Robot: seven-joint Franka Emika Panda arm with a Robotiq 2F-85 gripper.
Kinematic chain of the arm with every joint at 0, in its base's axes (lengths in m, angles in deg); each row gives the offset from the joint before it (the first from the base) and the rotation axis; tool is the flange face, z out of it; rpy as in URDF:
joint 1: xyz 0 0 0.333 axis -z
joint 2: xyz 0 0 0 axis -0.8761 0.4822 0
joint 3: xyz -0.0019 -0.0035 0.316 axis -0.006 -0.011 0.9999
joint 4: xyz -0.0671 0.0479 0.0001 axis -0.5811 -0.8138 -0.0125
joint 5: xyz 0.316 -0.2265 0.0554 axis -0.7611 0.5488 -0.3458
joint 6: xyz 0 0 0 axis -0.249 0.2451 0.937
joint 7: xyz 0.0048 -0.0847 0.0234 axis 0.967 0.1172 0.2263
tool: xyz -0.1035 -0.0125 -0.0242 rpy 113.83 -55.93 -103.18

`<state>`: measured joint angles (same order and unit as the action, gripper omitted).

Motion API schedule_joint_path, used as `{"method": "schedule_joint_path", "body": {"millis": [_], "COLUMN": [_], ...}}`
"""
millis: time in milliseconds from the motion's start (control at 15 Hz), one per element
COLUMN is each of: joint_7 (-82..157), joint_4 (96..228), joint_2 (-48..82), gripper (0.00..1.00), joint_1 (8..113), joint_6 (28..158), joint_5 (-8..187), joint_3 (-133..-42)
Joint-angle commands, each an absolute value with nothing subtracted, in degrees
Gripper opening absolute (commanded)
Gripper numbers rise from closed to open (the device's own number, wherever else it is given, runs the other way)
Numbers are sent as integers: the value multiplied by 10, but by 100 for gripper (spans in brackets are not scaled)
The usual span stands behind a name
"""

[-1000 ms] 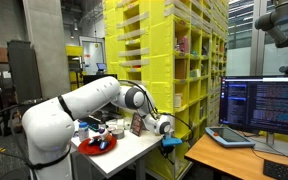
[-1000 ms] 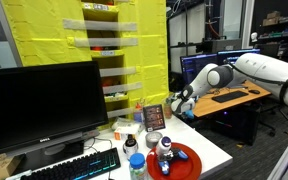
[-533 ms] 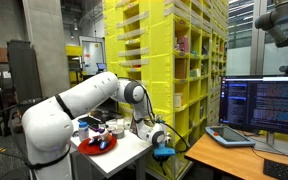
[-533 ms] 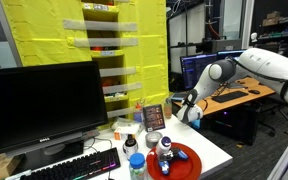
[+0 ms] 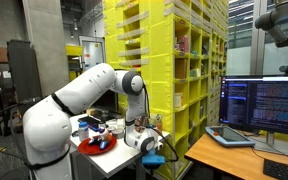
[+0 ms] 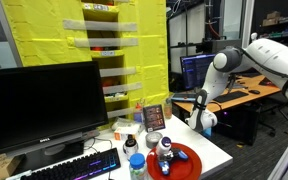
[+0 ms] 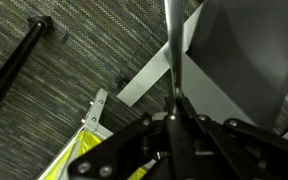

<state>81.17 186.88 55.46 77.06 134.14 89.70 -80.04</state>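
The gripper draws back toward my base, over the dark panel, next, and then releases the spoon.
My gripper point(image 7: 174, 105) is shut on a thin grey rod point(image 7: 171, 40) that sticks out straight ahead between the jaws; I cannot tell what the rod is. In both exterior views the gripper point(image 5: 152, 150) point(image 6: 206, 121) hangs off the end of the white table point(image 5: 124, 158), at or just below the table top. The wrist view looks down on grey carpet point(image 7: 74, 70) and a dark panel with a pale grey strip beside it.
On the table are a red plate point(image 6: 180, 160), a printed case point(image 6: 155, 116), small bottles point(image 6: 135, 165), a keyboard point(image 6: 79, 168) and a monitor point(image 6: 44, 105). Yellow shelving point(image 5: 164, 60) stands behind. A wooden desk point(image 5: 229, 150) with a tablet-like device and screens is alongside. A black bar point(image 7: 19, 60) lies on the carpet.
The gripper has moved down and in toward the table's end, from above the desk side to beside the table edge. It has stayed shut on the rod.
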Motion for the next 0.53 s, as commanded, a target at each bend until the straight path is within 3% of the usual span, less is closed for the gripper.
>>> {"method": "schedule_joint_path", "body": {"millis": [0,333,400,467], "joint_7": [750,676,664,656], "joint_4": [2007,2139,2161,2181], "joint_2": [513,497,497,499], "gripper": [2,2,33,34], "joint_1": [758,735,727,716], "joint_6": [1423,1533,1557,1577], "joint_5": [934,975,980,983], "joint_3": [-791,-811,-814,-819]}}
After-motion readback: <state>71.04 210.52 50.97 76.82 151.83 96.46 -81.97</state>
